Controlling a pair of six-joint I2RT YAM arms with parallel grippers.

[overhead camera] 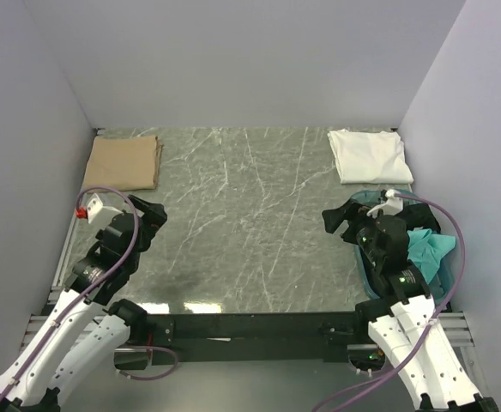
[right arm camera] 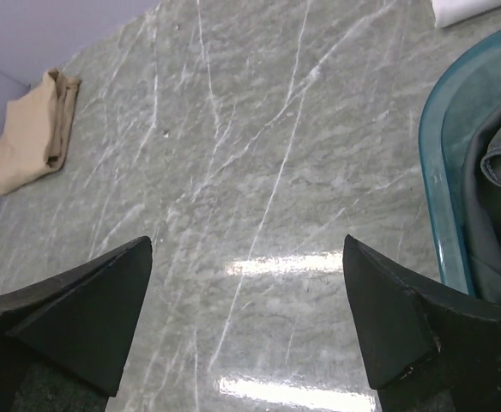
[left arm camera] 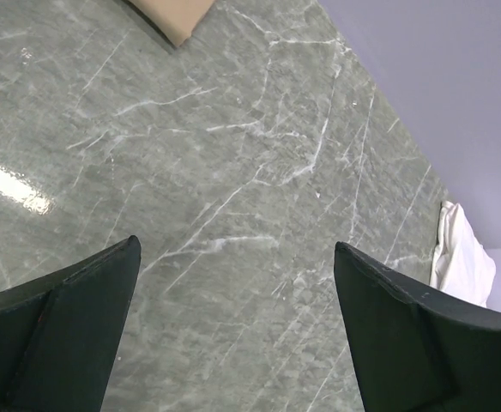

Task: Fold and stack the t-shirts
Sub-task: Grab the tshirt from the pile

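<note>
The teal t-shirt's fold [overhead camera: 428, 247] lies uncovered to the right of my right gripper in the top view. I swing over the tub next and reach down onto it.
A folded tan t-shirt [overhead camera: 123, 162] lies at the back left of the marble table; it also shows in the right wrist view [right arm camera: 29, 133] and its corner in the left wrist view [left arm camera: 178, 15]. A folded white t-shirt [overhead camera: 368, 155] lies at the back right, its edge in the left wrist view [left arm camera: 461, 256]. A teal t-shirt [overhead camera: 428, 250] and a dark grey t-shirt [right arm camera: 496, 206] lie in the blue-green tub [right arm camera: 439, 172] at the right. My left gripper [overhead camera: 153, 217] is open and empty above the bare table. My right gripper [overhead camera: 340, 219] is open and empty, left of the tub.
Lilac walls close in the table at the left, back and right. The marble tabletop [overhead camera: 250, 223] lies between the two arms. A black rail [overhead camera: 250, 326] runs along the near edge.
</note>
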